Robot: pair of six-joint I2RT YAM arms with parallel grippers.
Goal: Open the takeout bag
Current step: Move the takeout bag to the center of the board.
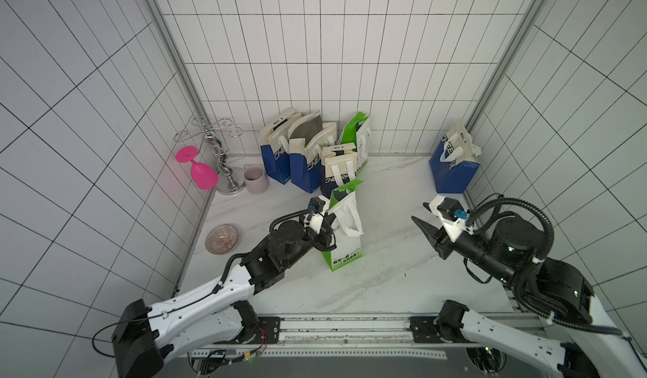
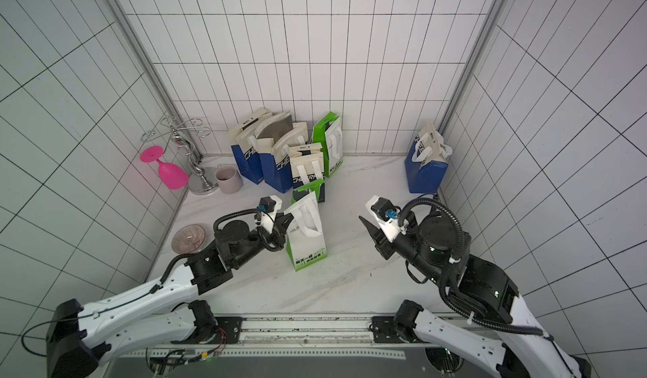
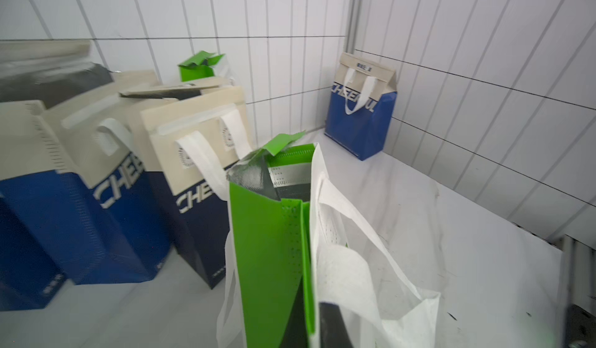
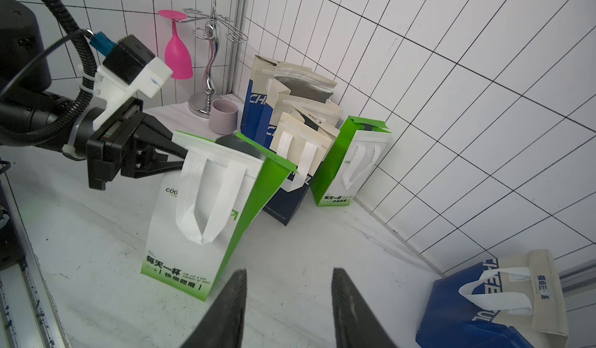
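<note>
My left gripper swings the bag outward onto bare tabletop (image 1: 267,204) beside the mug next, turning toward the rack, and releases it on that free spot.
The takeout bag (image 1: 345,243) (image 2: 308,243) is green and white with white strap handles. It hangs tilted just above mid-table. Its mouth is parted a little at the top, and silver lining shows inside in the left wrist view (image 3: 283,175). My left gripper (image 1: 331,218) (image 2: 287,220) (image 4: 183,159) is shut on the bag's upper edge on its left side, next to the front handle. The jaws pinch the green and white edge (image 3: 306,298). My right gripper (image 1: 420,212) (image 4: 288,270) stands open to the right of the bag (image 4: 193,217), apart from it, with nothing between its fingers.
Several blue-and-cream and green bags (image 1: 308,155) crowd the back wall just behind the takeout bag. Another blue bag (image 1: 453,166) leans in the back right corner. At the back left are a mug (image 1: 255,178), a chrome rack (image 1: 224,169) holding a pink glass (image 1: 201,171), and a dish (image 1: 221,239).
</note>
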